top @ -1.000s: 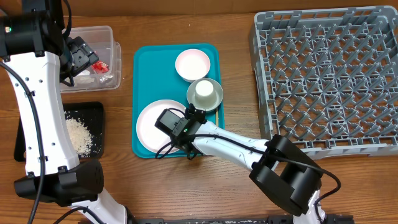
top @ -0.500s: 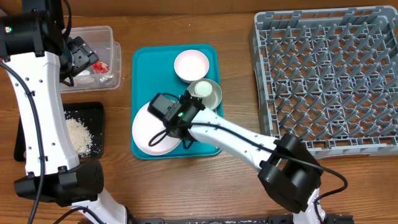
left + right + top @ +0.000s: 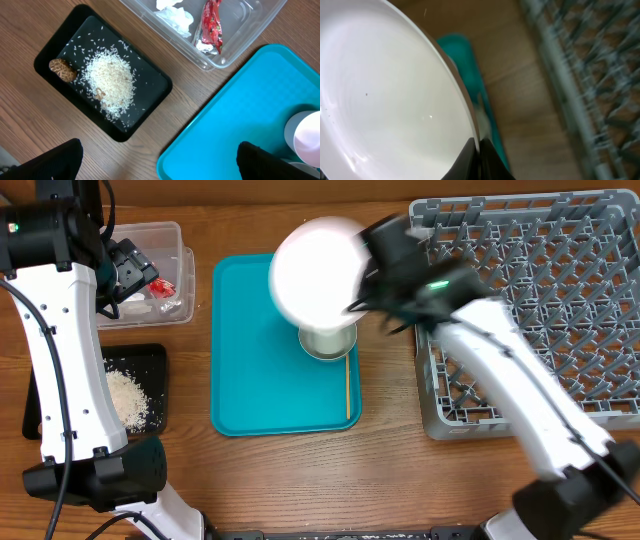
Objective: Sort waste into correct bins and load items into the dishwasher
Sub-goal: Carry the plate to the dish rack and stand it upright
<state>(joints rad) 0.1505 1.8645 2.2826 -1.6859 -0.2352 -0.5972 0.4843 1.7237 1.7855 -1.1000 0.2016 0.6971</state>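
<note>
I need to carry the plate over next, lower it and let it go, because the rack's empty far wires are to the right of my right gripper in the overhead view.
My right gripper (image 3: pixel 372 260) is shut on the rim of the white plate (image 3: pixel 316 270) and holds it tilted in the air over the far part of the teal tray (image 3: pixel 250 380), next to the grey dish rack (image 3: pixel 540 300). In the right wrist view the fingers (image 3: pixel 477 156) pinch the plate's edge (image 3: pixel 385 95). The lifted plate hides the white bowl. The grey bowl (image 3: pixel 328 342), with the white cup in it, and the wooden stick (image 3: pixel 348 385) lie on the tray. My left gripper (image 3: pixel 160 165) is open and empty, high above the table between the black tray (image 3: pixel 47 50) and the teal tray.
The clear tub (image 3: pixel 235 50) holds napkins (image 3: pixel 175 15) and the red wrapper (image 3: pixel 212 25). The black tray holds rice crumbs (image 3: pixel 112 82) and the brown lump (image 3: pixel 62 70). The rack fills the right side of the table.
My right gripper has lifted the plate off the teal tray and carried it up and right toward the rack, uncovering the wooden stick. The left arm has not moved.
</note>
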